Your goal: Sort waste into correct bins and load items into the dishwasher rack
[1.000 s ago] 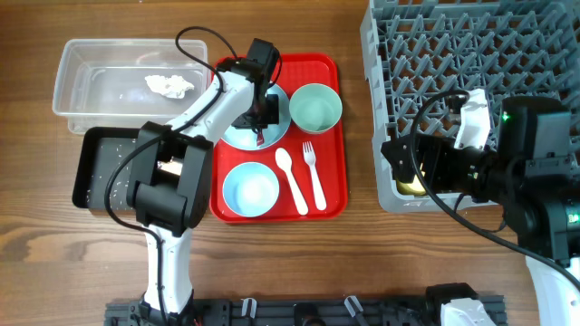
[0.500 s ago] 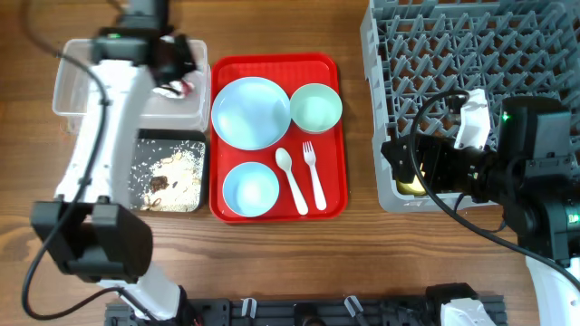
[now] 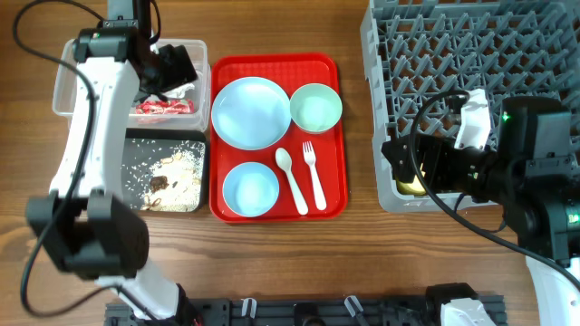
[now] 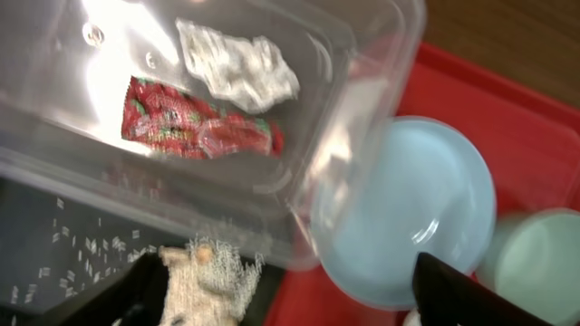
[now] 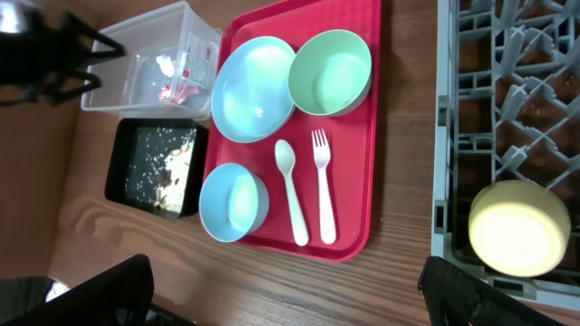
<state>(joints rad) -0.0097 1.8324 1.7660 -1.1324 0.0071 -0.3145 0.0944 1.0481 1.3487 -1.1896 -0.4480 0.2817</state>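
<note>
Next, my left gripper moves back from the clear bin and down to the small blue bowl's spoon-side rim, where empty tray gives a finger room.
My left gripper (image 4: 290, 301) hangs open and empty over the near corner of the clear bin (image 3: 82, 63). In that bin lie the red wrapper (image 4: 195, 131) and the crumpled white tissue (image 4: 237, 68). The black bin (image 3: 136, 177) holds rice-like food scraps (image 4: 204, 281). On the red tray (image 3: 331, 195) sit the blue plate (image 3: 251, 112), green bowl (image 3: 315, 107), small blue bowl (image 3: 251, 190), spoon (image 3: 290, 177) and fork (image 3: 314, 172). My right gripper (image 5: 285, 294) stays open and empty above the near left corner of the dishwasher rack (image 3: 471, 54). The yellow-green cup (image 5: 518, 228) stands in the rack's near corner.
The two bins stand side by side left of the tray, and the rack's grey wall (image 3: 385, 195) rises just right of it. Bare wooden table (image 3: 299, 263) runs along the front. My left arm (image 3: 91, 136) stretches over both bins.
My left arm swung from the plate to the clear bin with the red wrapper. Its jaws have opened and the wrapper now lies in the bin. The right arm has not moved.
</note>
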